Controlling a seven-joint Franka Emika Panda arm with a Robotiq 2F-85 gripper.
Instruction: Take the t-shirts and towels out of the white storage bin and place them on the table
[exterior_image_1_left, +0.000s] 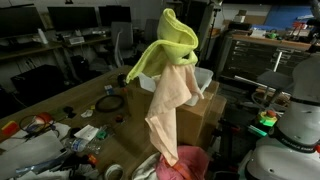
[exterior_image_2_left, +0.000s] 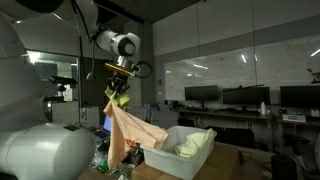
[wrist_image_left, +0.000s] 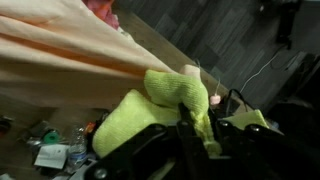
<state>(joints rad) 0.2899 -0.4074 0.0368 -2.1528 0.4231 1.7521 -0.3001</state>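
Note:
The spot on the tabletop (exterior_image_1_left: 148, 168) beside the pink cloth is below my gripper, outside the bin. My gripper should stay high and open to let go of the yellow-green towel (exterior_image_1_left: 168, 48) over it.
My gripper (exterior_image_2_left: 118, 92) is shut on a yellow-green towel (exterior_image_1_left: 168, 48) and a peach cloth (exterior_image_1_left: 168, 115), holding both high in the air. The peach cloth hangs down long below the towel in both exterior views (exterior_image_2_left: 128, 130). In the wrist view the yellow-green towel (wrist_image_left: 160, 105) bunches between the fingers (wrist_image_left: 200, 125) and the peach cloth (wrist_image_left: 60, 55) spreads across the top. The white storage bin (exterior_image_2_left: 170, 160) stands on a cardboard box and still holds a yellow-green cloth (exterior_image_2_left: 195, 143). The bin is partly hidden behind the cloths in an exterior view (exterior_image_1_left: 205, 78).
A pink cloth (exterior_image_1_left: 185, 163) lies below the hanging cloth. A cardboard box (exterior_image_1_left: 200, 115) stands under the bin. The table (exterior_image_1_left: 110, 120) carries clutter: cables, small packets and tape (exterior_image_1_left: 70, 135). Desks with monitors (exterior_image_2_left: 235, 98) stand behind.

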